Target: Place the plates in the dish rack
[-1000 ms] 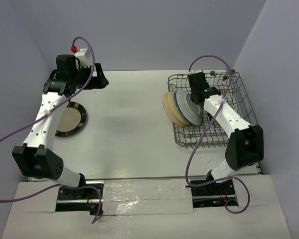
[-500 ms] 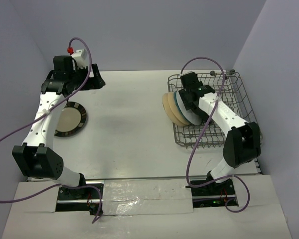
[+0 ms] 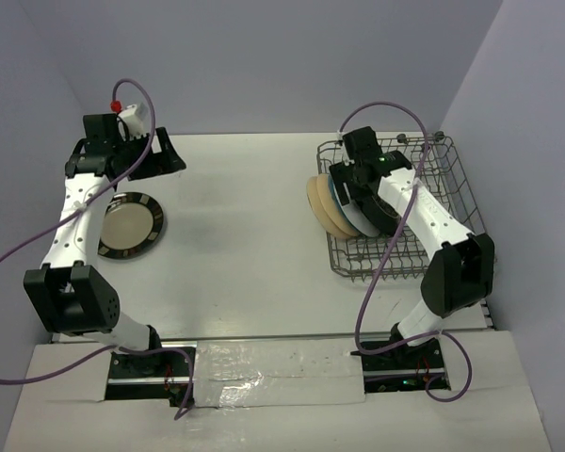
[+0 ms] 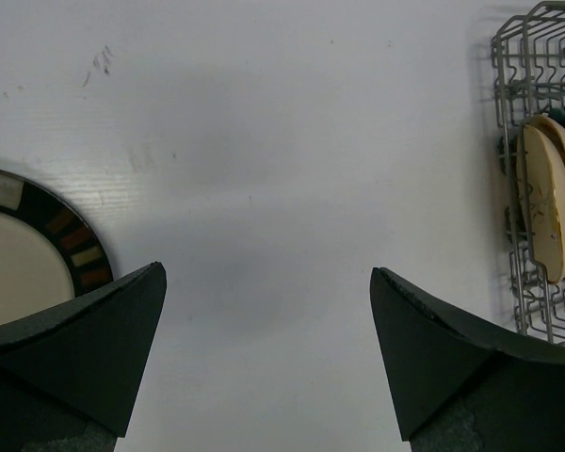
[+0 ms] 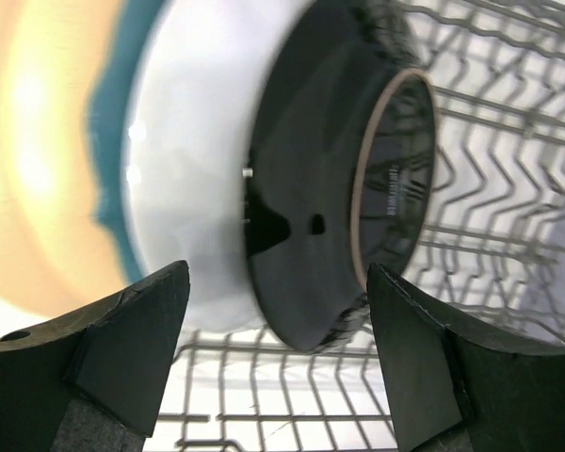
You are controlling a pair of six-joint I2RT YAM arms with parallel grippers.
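The dark striped-rim plate is lying flat on the table, so my left gripper should next move back over the plate, then go down and tilt onto its near rim (image 3: 123,252).
The grey wire dish rack (image 3: 431,221) stands at the right. Several plates stand on edge in it: beige plates (image 3: 316,203), a teal one (image 5: 111,141), a white-backed one (image 5: 188,179) and a dark plate (image 5: 334,188). My right gripper (image 3: 356,185) hovers open just above the dark plate (image 3: 375,209), jaws either side of its edge without touching it. One dark striped-rim plate with a beige centre (image 3: 129,226) lies flat on the table at the left. My left gripper (image 3: 166,160) is open and empty behind that plate, which shows low on the left (image 4: 33,252) in its wrist view.
The rack's wire floor (image 5: 471,169) to the right of the dark plate holds nothing. The rack's left end (image 4: 537,104) shows at the right of the left wrist view. Grey walls close in the table on the back and both sides.
My right gripper has opened and let go of the dark plate, which now stands in the rack, and has drawn back a little. My left arm has swung toward the left wall.
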